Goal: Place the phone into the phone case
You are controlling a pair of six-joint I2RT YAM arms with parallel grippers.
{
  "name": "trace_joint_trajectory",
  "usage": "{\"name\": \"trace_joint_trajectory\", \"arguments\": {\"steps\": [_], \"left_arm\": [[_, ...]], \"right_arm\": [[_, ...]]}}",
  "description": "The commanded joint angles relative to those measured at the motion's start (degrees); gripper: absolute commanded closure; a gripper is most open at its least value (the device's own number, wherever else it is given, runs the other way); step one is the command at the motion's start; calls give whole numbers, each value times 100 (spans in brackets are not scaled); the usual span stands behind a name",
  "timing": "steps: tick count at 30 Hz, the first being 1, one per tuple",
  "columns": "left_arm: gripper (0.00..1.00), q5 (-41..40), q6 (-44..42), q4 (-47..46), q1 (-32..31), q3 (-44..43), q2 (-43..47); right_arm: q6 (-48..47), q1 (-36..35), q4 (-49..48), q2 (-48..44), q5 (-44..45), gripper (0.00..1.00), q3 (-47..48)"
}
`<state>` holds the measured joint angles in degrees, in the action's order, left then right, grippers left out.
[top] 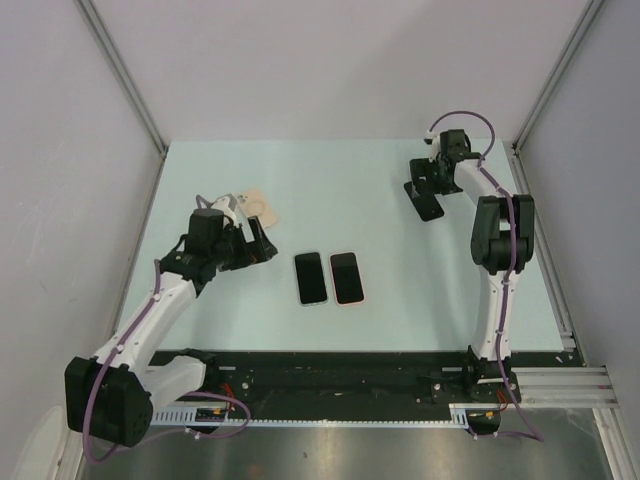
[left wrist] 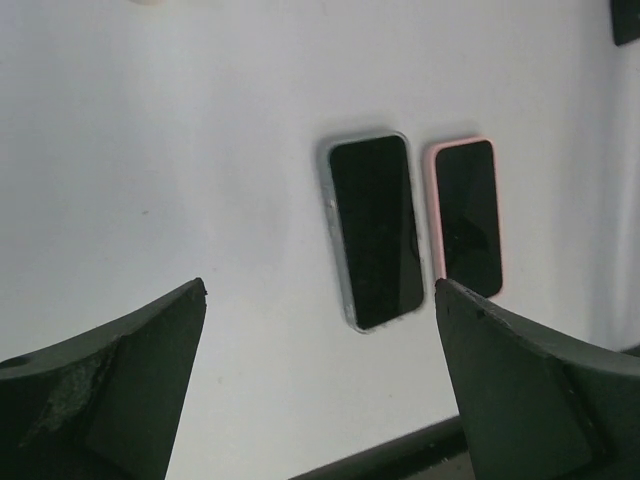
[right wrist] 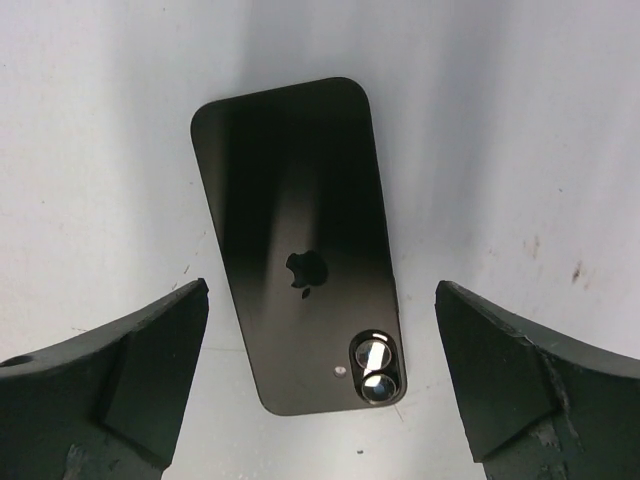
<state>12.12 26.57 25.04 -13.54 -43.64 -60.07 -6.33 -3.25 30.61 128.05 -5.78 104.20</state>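
Note:
The beige flat item (top: pixel 258 207) lies below and outward of my left gripper, which moves outward and down astride it next, as my right gripper covers the phone.
A bare black phone (right wrist: pixel 300 240) lies face down on the table, logo and twin camera up; it also shows at the back right in the top view (top: pixel 432 207). My right gripper (right wrist: pixel 322 290) hovers open over it, one finger on each side, not touching. Two dark-faced slabs lie side by side at the table's middle: one with a clear rim (left wrist: pixel 373 230) (top: pixel 311 278), one with a pink rim (left wrist: pixel 468 215) (top: pixel 346 277). I cannot tell whether they are empty cases or cased phones. My left gripper (left wrist: pixel 320 290) is open and empty, left of them (top: pixel 262 245).
A beige flat item, perhaps a case (top: pixel 262 208), lies just behind the left gripper. The pale green table (top: pixel 370 170) is walled by grey panels at the left, back and right. A black rail (top: pixel 340 375) runs along the near edge.

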Motion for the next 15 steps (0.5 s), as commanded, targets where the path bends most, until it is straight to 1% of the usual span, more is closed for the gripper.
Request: {"name": "trace_joint_trajectory", "arguments": {"steps": [1,2,7,10,11,12,13,14,15], "left_arm": [[1,-1148,410,185,71,-66,58],[1,-1516,463,281,106,-92,14],[2,-2257,718,476,194,-557,-425],[2,-2731,920,660,194,-1180,-1136],[0,-2985,1460,974,194,-1556,-1347],[0,-3457,1700,1212,203,-1778,-1854],[0,-3445,1729,1353,203,-1997,-2102],[0,-3357,1633,1416,194,-2408,-2409],[0,-3278,1624,1477,194,-2595,-2917]], "right_arm": [[-211,26,244,264,-301,0,364],[-220,26,235,291,-292,0,364],[-202,61,252,528,-195,2,408],[-132,61,393,686,-239,6,592],[-88,61,384,704,-239,7,584],[16,61,384,721,-213,10,575],[61,35,384,704,-152,11,557],[88,26,402,669,-134,13,522],[105,8,350,634,-108,19,400]]}}
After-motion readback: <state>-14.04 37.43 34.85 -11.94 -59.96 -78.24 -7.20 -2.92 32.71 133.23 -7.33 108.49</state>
